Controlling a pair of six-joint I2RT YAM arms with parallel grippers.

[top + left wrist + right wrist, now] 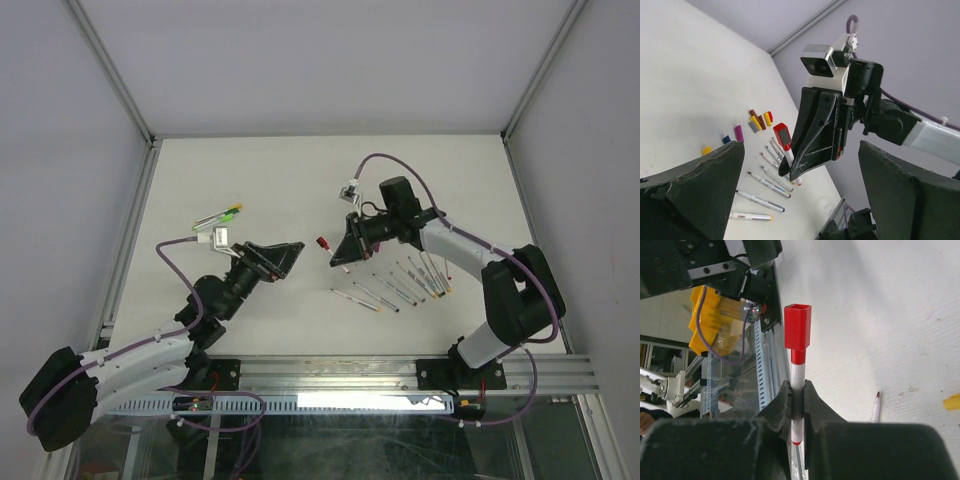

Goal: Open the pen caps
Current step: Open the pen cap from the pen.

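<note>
Once my left gripper has pulled off the red cap, I need to lower my right gripper back and release the white pen beside the row's nearest pen [340,305] [857,408], as the tabletop between that pen and the metal rail is bare.
My right gripper [343,252] is shut on a white pen [797,371] with a red cap [797,332], held above the table; the cap sticks out past the fingers [816,405]. My left gripper [285,255] is open and empty, its jaws facing the red cap [323,243] from a short way to the left. In the left wrist view the held pen [788,152] and its red cap [781,135] lie between my wide-apart fingers [695,185]. Several uncapped pens [380,292] lie in a row on the table. Several loose caps [760,120] lie beyond them.
A few more pens with green and yellow ends [222,213] lie at the table's left, behind the left arm. A metal rail [400,372] runs along the near edge. An uncapped pen [876,407] and a yellow cap [952,401] lie under the right gripper.
</note>
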